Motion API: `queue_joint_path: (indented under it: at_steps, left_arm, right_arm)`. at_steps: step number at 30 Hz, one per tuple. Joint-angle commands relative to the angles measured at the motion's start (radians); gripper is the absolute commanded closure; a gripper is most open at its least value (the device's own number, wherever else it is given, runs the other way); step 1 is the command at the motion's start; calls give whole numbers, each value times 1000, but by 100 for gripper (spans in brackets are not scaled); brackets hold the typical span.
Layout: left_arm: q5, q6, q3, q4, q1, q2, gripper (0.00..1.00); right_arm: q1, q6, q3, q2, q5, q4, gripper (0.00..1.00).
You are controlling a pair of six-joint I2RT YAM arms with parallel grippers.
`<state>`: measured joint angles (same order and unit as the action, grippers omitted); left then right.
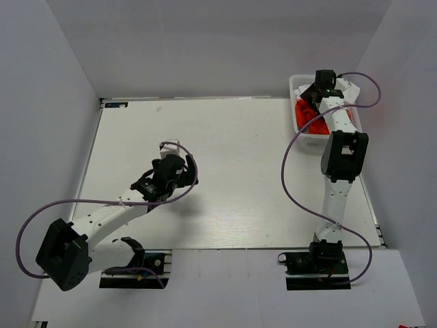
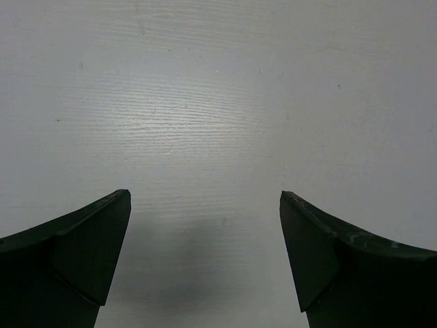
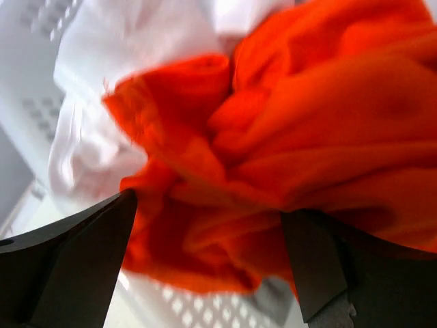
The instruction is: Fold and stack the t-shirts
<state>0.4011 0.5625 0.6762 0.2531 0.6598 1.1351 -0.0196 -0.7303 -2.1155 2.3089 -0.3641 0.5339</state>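
Note:
My right gripper lowers further down into the basket next and closes on the orange-red fold (image 3: 208,222), since that cloth lies below it between the open fingers.
The orange-red t-shirt (image 3: 287,137) lies crumpled in the white lattice basket (image 1: 298,87) at the far right of the table; it also shows in the top view (image 1: 305,113). The white t-shirt (image 3: 130,48) lies bunched beside and under it; a bit shows in the top view (image 1: 349,89). My right gripper (image 3: 208,225) is open, lowered into the basket, its fingers either side of an orange-red fold. My left gripper (image 2: 205,205) is open and empty over bare table, left of centre (image 1: 164,174).
The basket's wall (image 3: 205,307) lies just below the right fingers. The white table (image 1: 232,157) spreads between the arms. Grey walls stand on three sides.

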Motion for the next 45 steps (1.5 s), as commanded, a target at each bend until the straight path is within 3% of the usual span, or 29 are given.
queue_joint_path:
  at_steps: [1,17,28,36,39,41,44,45]
  left_arm:
    - [-11,-16,39,-23,-5,9,0]
    - [-64,-56,91,-87,-5,135,0]
    - [-74,-76,148,-86,-5,196,0]
    - [-93,-76,175,-74,-5,241,0]
    - [-93,-76,186,-63,-5,268,0]
    - [-103,-76,197,-63,-5,281,0]
    - [-104,-67,206,-63,-5,292,0]
    - [-104,-67,206,-63,-5,292,0]
  right_arm:
    - [-26,-51,-55,30,-52,-156,10]
    - [-74,-5,-87,20,-59,-250,10]
    - [-83,5,-264,201,-62,-291,10]
    - [-83,-14,-268,311,-27,-328,10]
    - [-83,-20,-268,336,-9,-356,24]
    - [-85,-23,-265,349,7,-373,41]
    - [-91,-40,-245,342,34,-370,100]
    - [-91,-37,-221,337,39,-371,100]
